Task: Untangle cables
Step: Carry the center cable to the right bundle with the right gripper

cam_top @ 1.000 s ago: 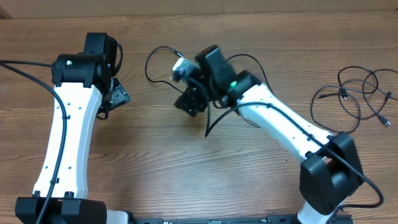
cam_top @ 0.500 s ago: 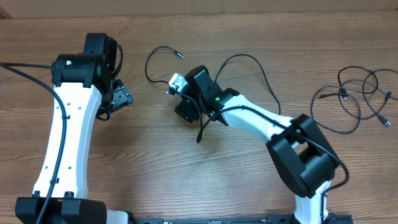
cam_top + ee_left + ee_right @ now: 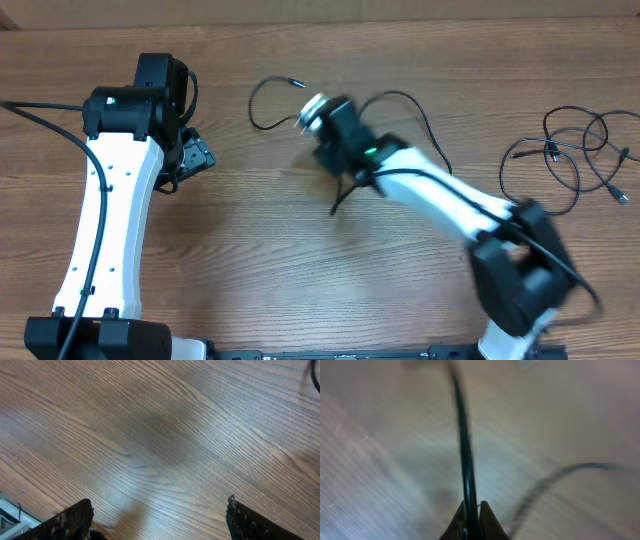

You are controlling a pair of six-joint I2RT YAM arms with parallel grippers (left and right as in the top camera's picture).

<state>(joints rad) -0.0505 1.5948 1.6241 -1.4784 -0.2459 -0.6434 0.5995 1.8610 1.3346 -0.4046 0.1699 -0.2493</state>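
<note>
Looped cables already lie gathered to the right in the overhead view, so the robot's right gripper needs to lift, swing over that bundle (image 3: 572,158) and let go of the cable.
A thin black cable (image 3: 252,110) lies at the middle back of the table, with a small plug (image 3: 293,83) at its far end and another stretch arcing right (image 3: 425,120). My right gripper (image 3: 333,158) is over it, blurred by motion. In the right wrist view the right gripper (image 3: 471,509) is shut on this cable (image 3: 463,450), which runs straight out from between the fingertips. A second bundle of looped cables (image 3: 575,150) lies at the far right. My left gripper (image 3: 192,156) hovers over bare wood; in its wrist view the left gripper (image 3: 157,520) stands open, holding nothing.
The left arm (image 3: 110,200) reaches up the left side, and the right arm (image 3: 450,200) runs diagonally from the lower right. A bend of the right arm's own wire (image 3: 338,205) hangs below the right gripper. A thick black wire (image 3: 30,108) runs in from the left edge.
My right gripper has shut on the cable and shifted back and to the right, dragging the cable's loop with it. The left arm has stayed put and open.
</note>
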